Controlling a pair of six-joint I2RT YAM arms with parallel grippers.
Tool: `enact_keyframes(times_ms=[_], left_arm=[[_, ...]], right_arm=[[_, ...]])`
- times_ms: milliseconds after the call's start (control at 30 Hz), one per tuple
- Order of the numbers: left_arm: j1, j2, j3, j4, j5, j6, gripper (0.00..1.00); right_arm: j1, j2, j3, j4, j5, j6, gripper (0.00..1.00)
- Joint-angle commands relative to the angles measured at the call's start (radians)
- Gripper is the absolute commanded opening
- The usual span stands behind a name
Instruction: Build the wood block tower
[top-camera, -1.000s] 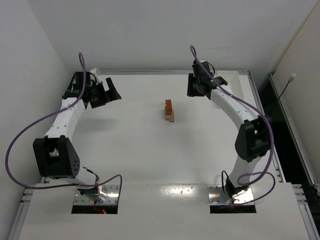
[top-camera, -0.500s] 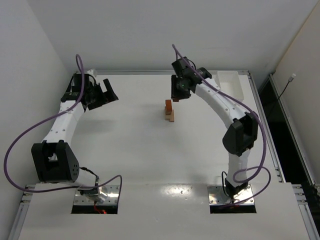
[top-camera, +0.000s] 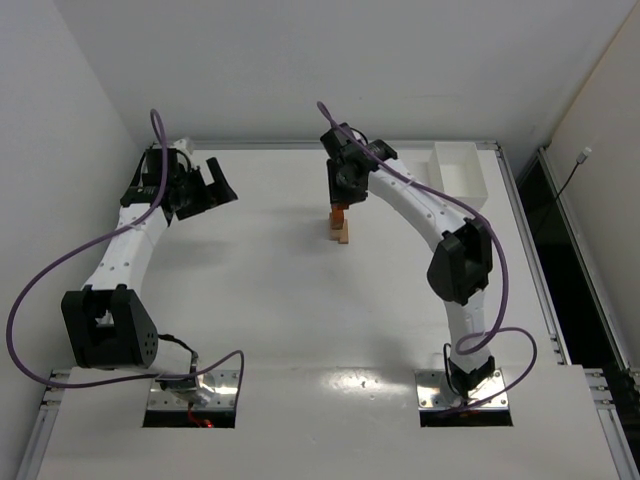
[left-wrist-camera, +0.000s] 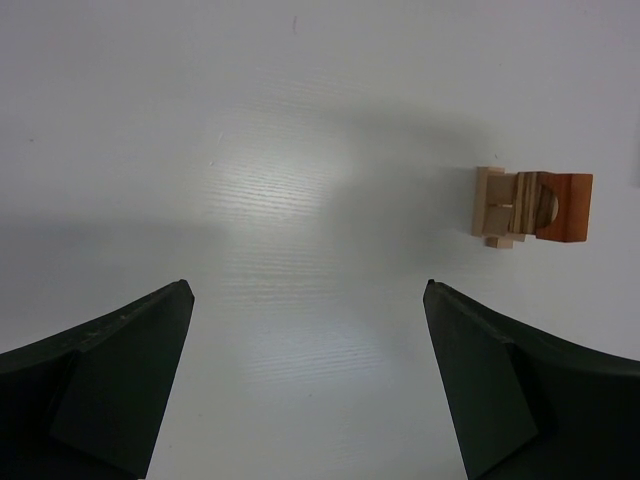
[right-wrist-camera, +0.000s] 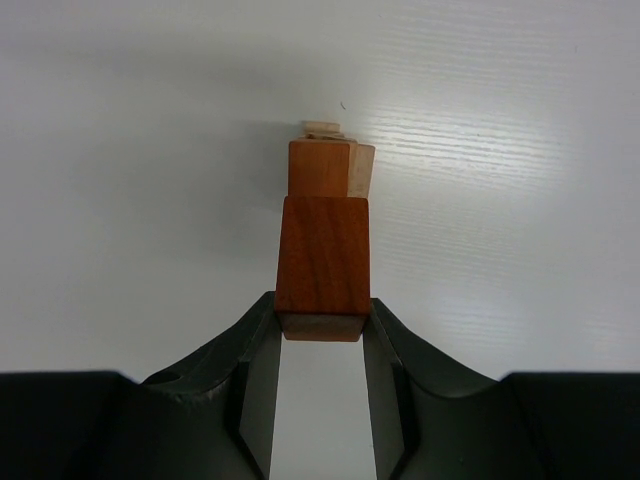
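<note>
My right gripper needs to go down next onto the tower's orange top (right-wrist-camera: 320, 168) and let go of the block. The top is below my right gripper and looks narrower than the held block, so it is still lower.
The tower (top-camera: 342, 232) is a short stack of tan blocks with an orange block on top, at the table's middle back. My right gripper (top-camera: 340, 192) hangs just above it, shut on a reddish-brown wood block (right-wrist-camera: 322, 255). In the right wrist view the right gripper (right-wrist-camera: 320, 322) holds the block by its near end, and the tower's orange top (right-wrist-camera: 320, 167) shows straight beyond it. I cannot tell whether they touch. My left gripper (top-camera: 215, 186) is open and empty at the back left. In the left wrist view the left gripper (left-wrist-camera: 308, 300) is open and the tower (left-wrist-camera: 530, 207) lies far right.
A white rectangular tray (top-camera: 460, 170) stands at the back right corner. White walls close in the table's back and left sides. The table's right edge (top-camera: 520, 220) drops off beside the tray.
My right arm has swung left from the back right, carrying the reddish-brown block to just above the tower. The white tray has come into view. The left arm has barely moved.
</note>
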Motion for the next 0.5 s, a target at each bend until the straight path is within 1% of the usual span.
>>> enact_keyframes(times_ms=[0, 467], left_arm=[[-0.005, -0.009, 0.012, 0.031, 0.031, -0.006, 1.00], [-0.005, 0.012, 0.032, 0.031, 0.031, -0.006, 1.00]], right_arm=[[-0.001, 0.021, 0.043, -0.002, 0.036, -0.011, 0.00], [-0.001, 0.075, 0.061, 0.017, 0.015, -0.011, 0.00]])
